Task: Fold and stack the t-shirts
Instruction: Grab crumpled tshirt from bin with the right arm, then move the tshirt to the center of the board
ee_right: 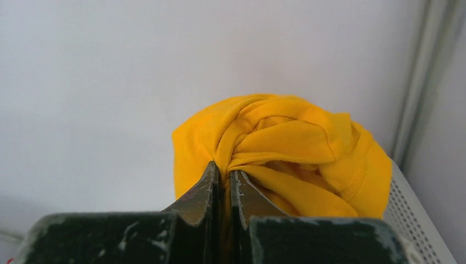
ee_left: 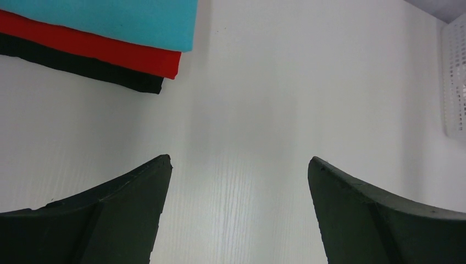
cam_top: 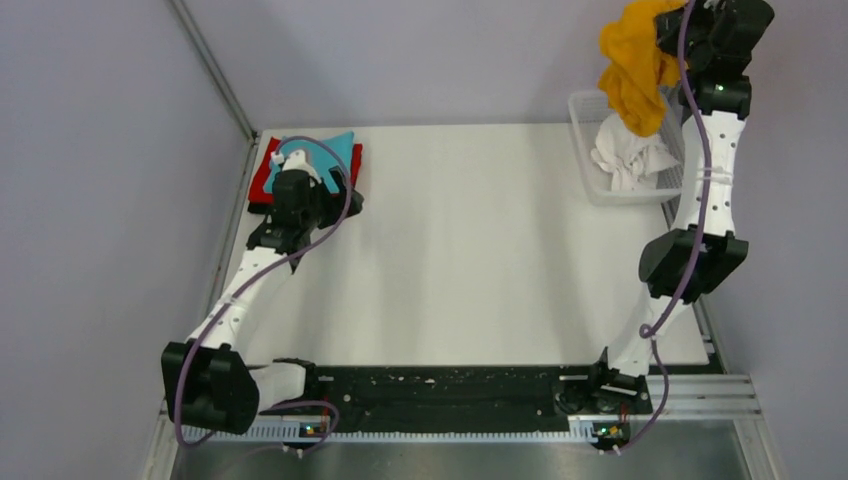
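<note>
My right gripper swings away from the basket toward the stack next and goes down over that open middle (cam_top: 458,232).
My right gripper (cam_top: 672,38) is shut on the orange t-shirt (cam_top: 634,70) and holds it bunched high above the white mesh basket (cam_top: 590,160). In the right wrist view the gripper (ee_right: 225,173) pinches a twisted fold of the orange shirt (ee_right: 297,148). A crumpled white t-shirt (cam_top: 628,155) lies in the basket. The folded teal t-shirt (cam_top: 340,150), red t-shirt (cam_top: 262,175) and black t-shirt (cam_top: 260,208) lie stacked at the far left. My left gripper (cam_top: 312,170) is open and empty over bare table beside that stack. In the left wrist view the gripper (ee_left: 239,160) is beside the teal (ee_left: 121,19), red (ee_left: 110,52) and black (ee_left: 99,74) layers.
White table (cam_top: 460,250) with grey walls behind and at both sides. The basket also shows at the right edge of the left wrist view (ee_left: 455,82) and at the lower right of the right wrist view (ee_right: 417,225).
</note>
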